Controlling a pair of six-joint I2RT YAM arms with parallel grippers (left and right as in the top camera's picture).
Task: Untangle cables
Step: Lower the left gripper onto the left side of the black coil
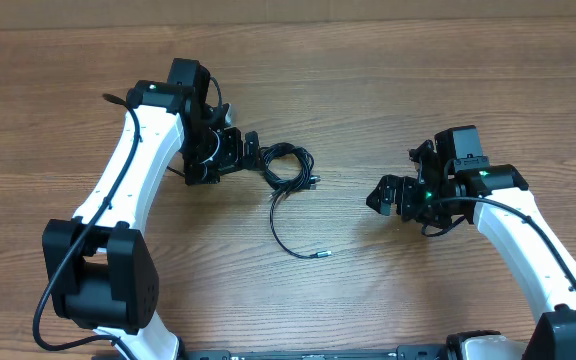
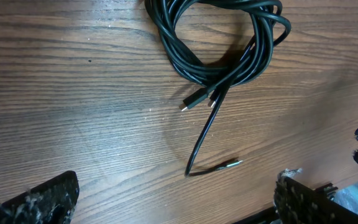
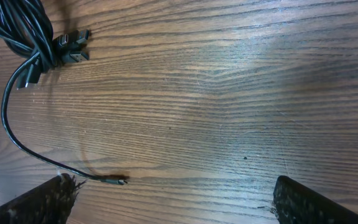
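I should lower my left gripper next, narrowing its fingers over the coil's nearest, bundled side.
The cables (image 1: 286, 168) lie as a small black coil in the middle of the wooden table, with one loose strand curving down to a silvery plug tip (image 1: 320, 254). My left gripper (image 1: 251, 150) stands open just left of the coil, nothing between its fingers. The left wrist view shows the coiled cables (image 2: 222, 43) ahead and a plug tip (image 2: 232, 164) close to the fingers (image 2: 42, 202). My right gripper (image 1: 380, 193) is open to the right of the cables, apart from them. In the right wrist view the cables (image 3: 23, 34) sit top left, a strand ending at a tip (image 3: 118, 181).
Bare wooden tabletop (image 1: 368, 90) surrounds the cables. Both white arms reach in from the front corners, with their own thicker black wires (image 1: 58, 290) running along them.
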